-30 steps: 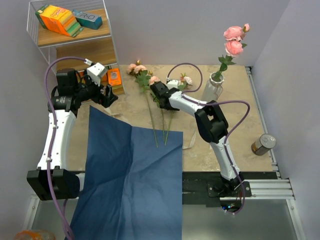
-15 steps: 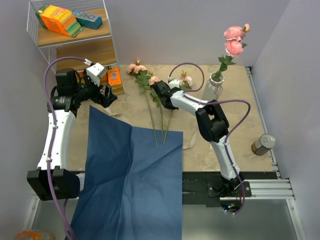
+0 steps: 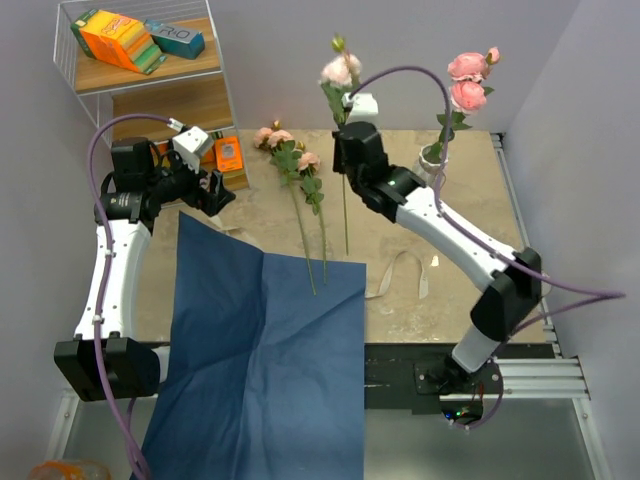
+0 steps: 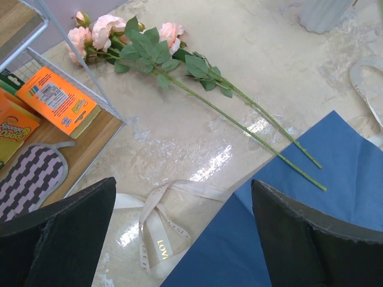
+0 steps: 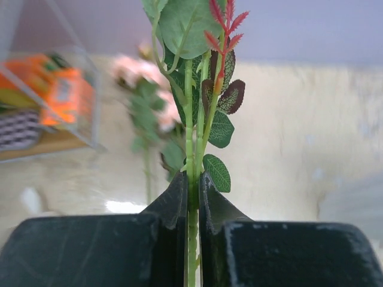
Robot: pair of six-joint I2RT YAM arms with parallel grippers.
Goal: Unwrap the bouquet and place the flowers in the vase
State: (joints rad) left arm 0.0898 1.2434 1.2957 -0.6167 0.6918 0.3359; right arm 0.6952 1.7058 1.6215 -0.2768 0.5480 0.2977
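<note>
My right gripper should next move up and to the right in the top view so the hanging stem clears the vase's rim. Then it should lower the stem into the vase and let go.
My right gripper (image 3: 347, 140) (image 5: 192, 191) is shut on the green stem of one pink rose (image 3: 340, 68), holding it upright above the table's back middle, stem end hanging down. The white ribbed vase (image 3: 428, 172) (image 4: 323, 13) stands to its right and holds two pink roses (image 3: 466, 80). Two more flowers (image 3: 300, 190) (image 4: 149, 51) lie on the table. The bouquet's blue paper (image 3: 265, 350) (image 4: 287, 239) lies spread open, draping over the front edge. My left gripper (image 3: 215, 190) (image 4: 184, 182) hangs open over the paper's far-left corner and a cream ribbon (image 4: 152, 227).
A wire shelf (image 3: 150, 80) with coloured boxes stands at the back left, an orange pack (image 3: 229, 153) at its foot. A second cream ribbon (image 3: 400, 272) lies right of the paper. A metal can (image 3: 526, 288) sits near the right edge. Walls close in behind and at the right.
My right gripper closed on a rose stem lying on the table and lifted it upright, the arm swinging up and back. The left arm has stayed still.
</note>
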